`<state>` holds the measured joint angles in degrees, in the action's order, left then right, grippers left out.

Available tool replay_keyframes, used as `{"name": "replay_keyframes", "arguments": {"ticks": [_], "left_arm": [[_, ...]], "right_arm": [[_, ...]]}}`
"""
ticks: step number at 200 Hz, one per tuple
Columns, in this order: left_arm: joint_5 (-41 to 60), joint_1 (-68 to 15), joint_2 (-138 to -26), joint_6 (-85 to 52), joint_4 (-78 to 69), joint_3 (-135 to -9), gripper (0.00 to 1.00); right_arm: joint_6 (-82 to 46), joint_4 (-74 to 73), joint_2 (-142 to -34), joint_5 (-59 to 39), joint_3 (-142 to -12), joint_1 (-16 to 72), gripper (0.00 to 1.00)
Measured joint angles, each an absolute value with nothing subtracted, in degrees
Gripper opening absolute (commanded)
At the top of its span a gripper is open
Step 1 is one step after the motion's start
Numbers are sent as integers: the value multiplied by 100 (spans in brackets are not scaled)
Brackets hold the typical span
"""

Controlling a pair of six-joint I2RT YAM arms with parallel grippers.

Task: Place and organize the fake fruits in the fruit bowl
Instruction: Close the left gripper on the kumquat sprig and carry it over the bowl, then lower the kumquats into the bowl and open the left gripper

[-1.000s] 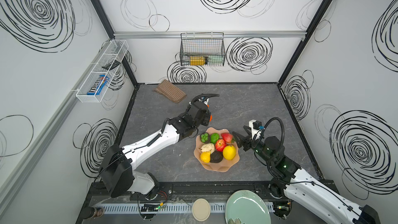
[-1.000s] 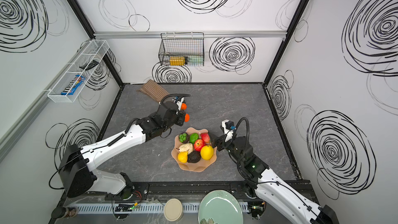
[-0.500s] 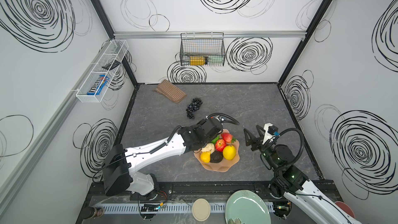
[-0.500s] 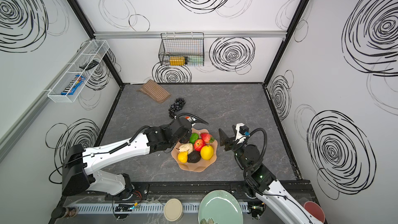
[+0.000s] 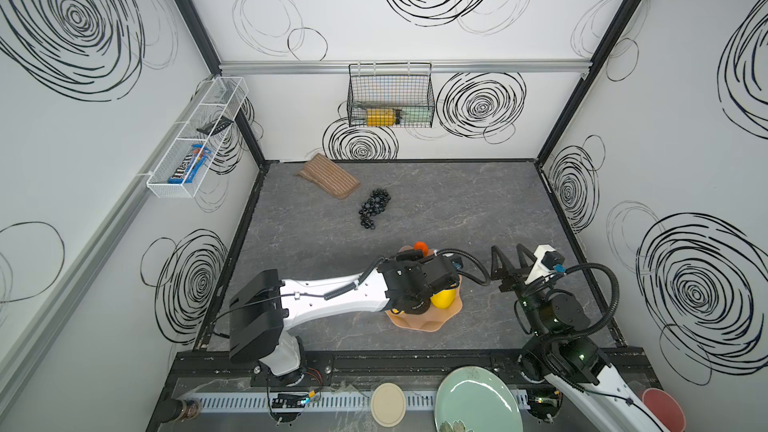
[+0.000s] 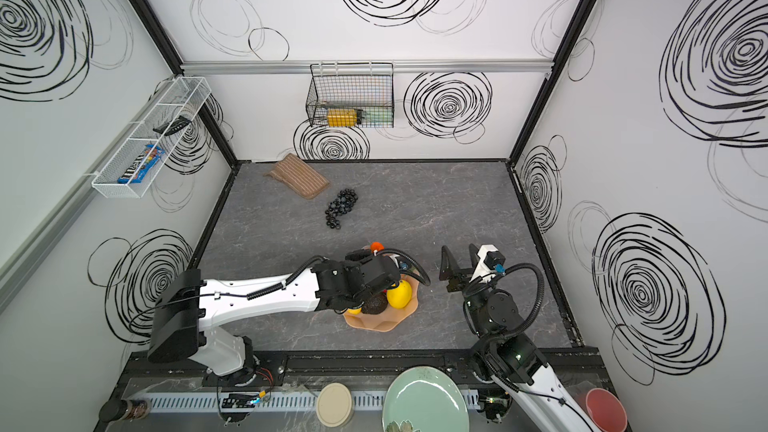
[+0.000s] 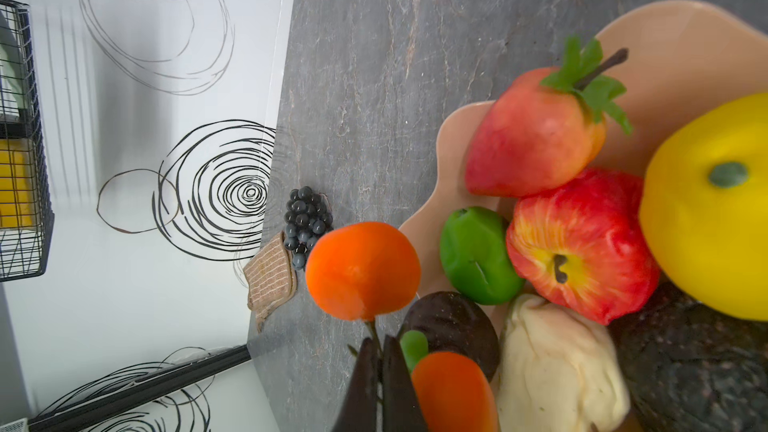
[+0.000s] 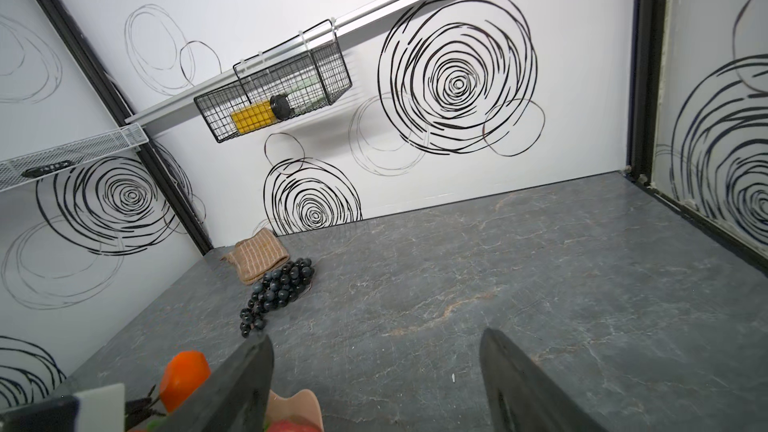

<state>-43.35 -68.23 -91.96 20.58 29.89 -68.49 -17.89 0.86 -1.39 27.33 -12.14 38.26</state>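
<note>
My left gripper next brings the still raised tangerines down onto the green lime (image 7: 473,255) below, by the bowl's far edge, and releases the thin stem.
My left gripper (image 7: 380,353) is shut on the thin stem of a sprig of two orange tangerines (image 7: 363,270), held over the far edge of the peach fruit bowl (image 5: 419,322). In both top views the left arm covers most of the bowl. The bowl (image 7: 453,135) holds a strawberry (image 7: 532,135), red apple (image 7: 582,243), green lime (image 7: 473,255), yellow lemon (image 7: 715,209), beige fruit (image 7: 557,359) and a dark avocado (image 7: 453,326). A dark grape bunch (image 5: 374,207) lies on the table behind. My right gripper (image 5: 507,249) stands open and empty right of the bowl.
A brown striped cloth (image 5: 328,178) lies at the back left beside the grapes. A wire basket (image 5: 390,97) hangs on the back wall and a white shelf (image 5: 195,139) on the left wall. A mint plate (image 5: 478,401), beige lid (image 5: 388,403) and coral cup (image 5: 663,409) sit in front.
My left gripper has carried the tangerine sprig from the back left to above the bowl, uncovering the grapes. My right gripper has drawn back from the bowl's right edge, staying open.
</note>
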Motion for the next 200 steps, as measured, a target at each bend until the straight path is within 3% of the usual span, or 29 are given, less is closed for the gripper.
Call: {"name": "replay_keyframes", "arguments": {"ticks": [165,200], "left_arm": [[-4834,-6851,-10519,2134,3520,-7524,0],[-4668,-6864,-10602,2043,3682,-7655,11]], "right_arm": [[-1728,395,-102,3081,-1498,3826,84],[-1734,410,-102,3079,-1498,3826,84]]}}
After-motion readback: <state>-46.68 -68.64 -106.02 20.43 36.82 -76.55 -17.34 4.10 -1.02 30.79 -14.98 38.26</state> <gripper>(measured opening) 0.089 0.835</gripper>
